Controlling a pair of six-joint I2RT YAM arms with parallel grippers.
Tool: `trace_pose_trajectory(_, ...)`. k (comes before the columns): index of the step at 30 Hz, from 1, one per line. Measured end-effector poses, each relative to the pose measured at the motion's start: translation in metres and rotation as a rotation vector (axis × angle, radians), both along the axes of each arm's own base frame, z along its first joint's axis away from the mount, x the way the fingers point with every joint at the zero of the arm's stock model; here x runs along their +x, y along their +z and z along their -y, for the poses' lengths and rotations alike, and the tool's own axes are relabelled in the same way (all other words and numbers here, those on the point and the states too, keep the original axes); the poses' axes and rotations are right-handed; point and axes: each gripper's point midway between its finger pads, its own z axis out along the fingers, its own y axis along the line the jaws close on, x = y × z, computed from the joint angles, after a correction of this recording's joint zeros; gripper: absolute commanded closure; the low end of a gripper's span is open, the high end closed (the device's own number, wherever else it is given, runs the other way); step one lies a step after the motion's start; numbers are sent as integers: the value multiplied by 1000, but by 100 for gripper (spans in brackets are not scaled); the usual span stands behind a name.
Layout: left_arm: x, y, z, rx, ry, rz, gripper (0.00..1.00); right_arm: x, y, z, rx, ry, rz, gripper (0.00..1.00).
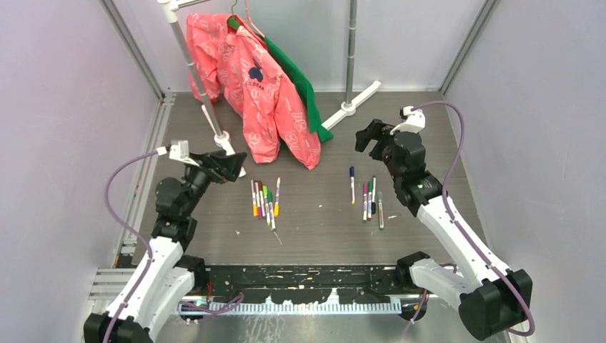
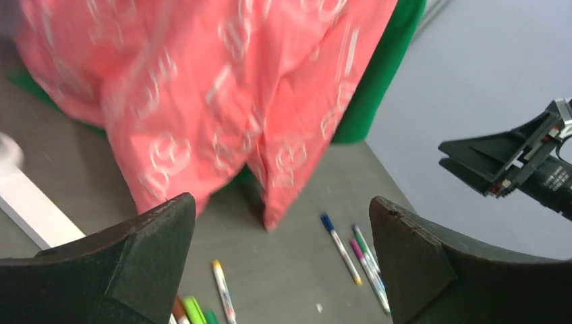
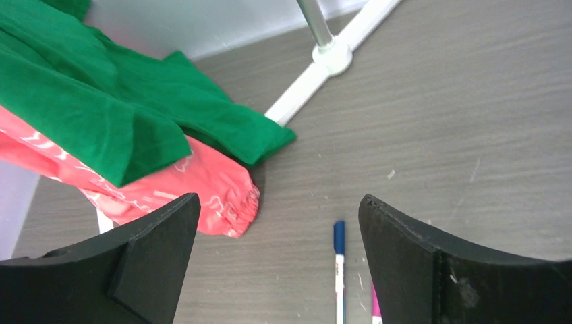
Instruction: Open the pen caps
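My right gripper will next tilt downward and move back and down onto the white body of the blue-capped pen (image 1: 352,192) (image 3: 340,289), because the bare table beside it leaves room for my fingers.
Two loose groups of white pens lie on the grey table. The left group (image 1: 264,200) shows yellow, green, purple and orange pen caps. The right group (image 1: 368,196) includes a pen with a blue cap (image 1: 351,171), which also shows as the blue cap (image 3: 338,236) and the blue cap (image 2: 328,221). A yellow cap (image 2: 216,265) lies nearer my left fingers. My left gripper (image 1: 239,163) (image 2: 280,202) hovers open above and left of the left group. Behind the right group, my right gripper (image 1: 368,136) (image 3: 278,199) hangs open. Neither holds anything.
A pink jacket (image 1: 264,93) and a green garment (image 1: 304,86) hang from a rack, their hems reaching the table behind the pens. The rack's poles (image 1: 350,50) and white feet (image 1: 354,106) stand at the back. Walls close in left and right.
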Motion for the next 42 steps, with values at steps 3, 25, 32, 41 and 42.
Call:
trace_pose_trajectory(3,2,-32,15,-28,-82,-168,1,-5,-14,3,-10,-16,-74,10)
trace_pose_trajectory(25,-12,-127,33,329,167,-583,8,-38,-154,-19,-201,13,-550,29)
trace_pose_trajectory(32,-15,-127,34,375,203,-588,8,-42,-174,-22,-259,3,-600,30)
trace_pose_trajectory(41,-13,-132,38,407,209,-611,8,-44,-197,-22,-295,-1,-664,30)
trace_pose_trajectory(42,-13,-133,38,411,208,-615,8,-44,-199,-22,-298,-1,-669,31)
